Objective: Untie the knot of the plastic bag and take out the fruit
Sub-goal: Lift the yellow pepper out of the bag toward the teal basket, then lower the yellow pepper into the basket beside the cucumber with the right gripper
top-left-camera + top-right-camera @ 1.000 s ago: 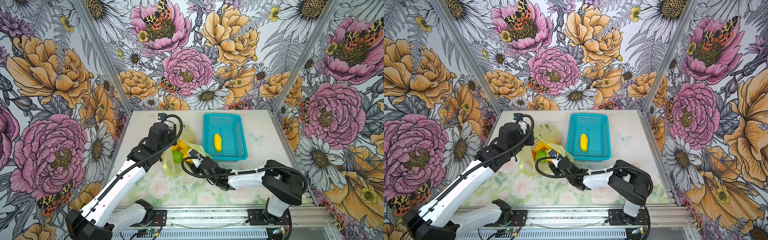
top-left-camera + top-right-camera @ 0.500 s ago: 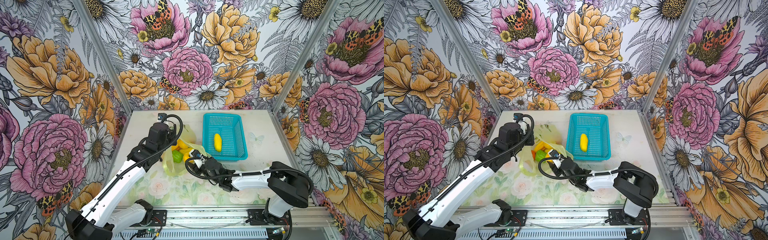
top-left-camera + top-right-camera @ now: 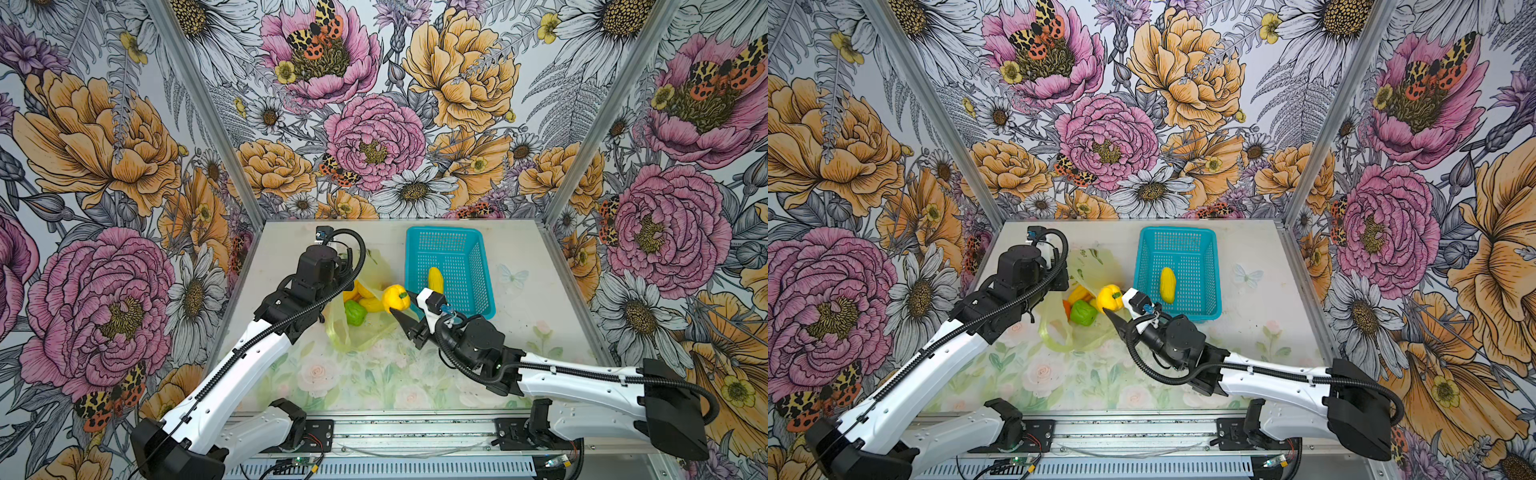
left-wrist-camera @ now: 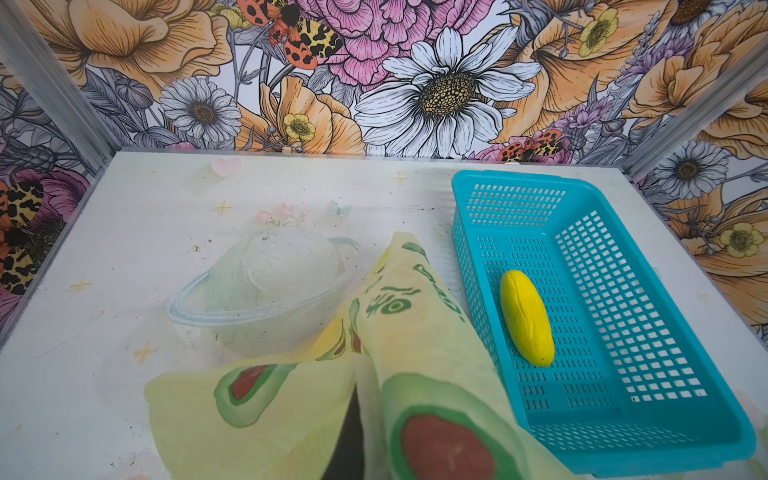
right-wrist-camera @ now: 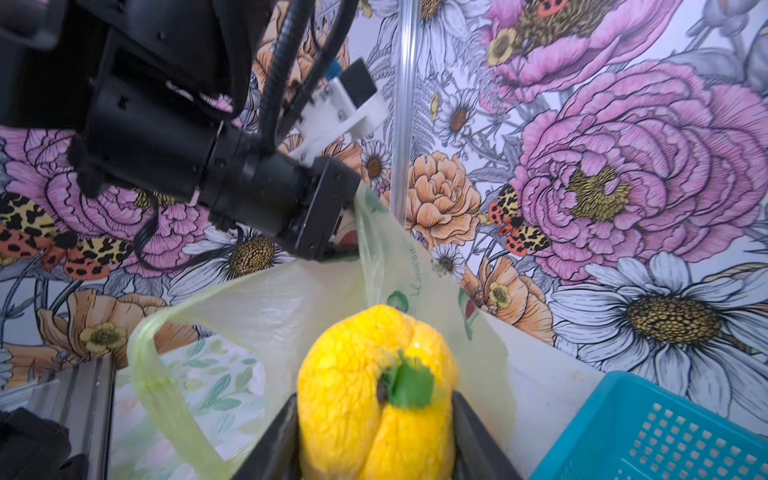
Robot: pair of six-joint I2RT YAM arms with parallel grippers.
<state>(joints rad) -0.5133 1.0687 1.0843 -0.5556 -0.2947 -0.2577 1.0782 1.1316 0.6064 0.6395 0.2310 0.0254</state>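
My right gripper needs to swing away from the bag [image 3: 365, 332] next, over the basket's bottom beside the long yellow fruit [image 3: 435, 279]. It should then go down and let go of the fruit it holds, because that part of the basket's bottom is empty.
The yellow-green plastic bag [image 3: 365, 332] [image 3: 1088, 336] lies open at mid-table, and no knot shows. My left gripper [image 5: 343, 232] is shut on the bag's far edge and holds it lifted; in the left wrist view the plastic bag [image 4: 415, 332] drapes over the jaws. A handle loop [image 5: 153, 374] hangs loose. My right gripper [image 5: 376, 419] [image 3: 400, 311] is shut on a round yellow fruit [image 5: 365, 374] [image 3: 395, 296] [image 3: 1108, 297], held just above the bag's mouth beside the basket. Green fruit [image 3: 355, 312] and yellow fruit [image 3: 368, 300] sit inside the bag. A long yellow fruit [image 3: 435, 279] [image 4: 525, 318] lies in the basket.
The turquoise perforated basket [image 3: 478, 266] [image 3: 1208, 266] [image 4: 623, 436] stands right of the bag, its near corner close to my right wrist. Floral walls with aluminium posts [image 3: 203, 108] close in three sides. A metal rail [image 3: 395, 432] runs along the front edge.
My right gripper has drawn back and risen out of the bag's mouth, bringing the round yellow fruit up toward the basket. The left arm has stayed still.
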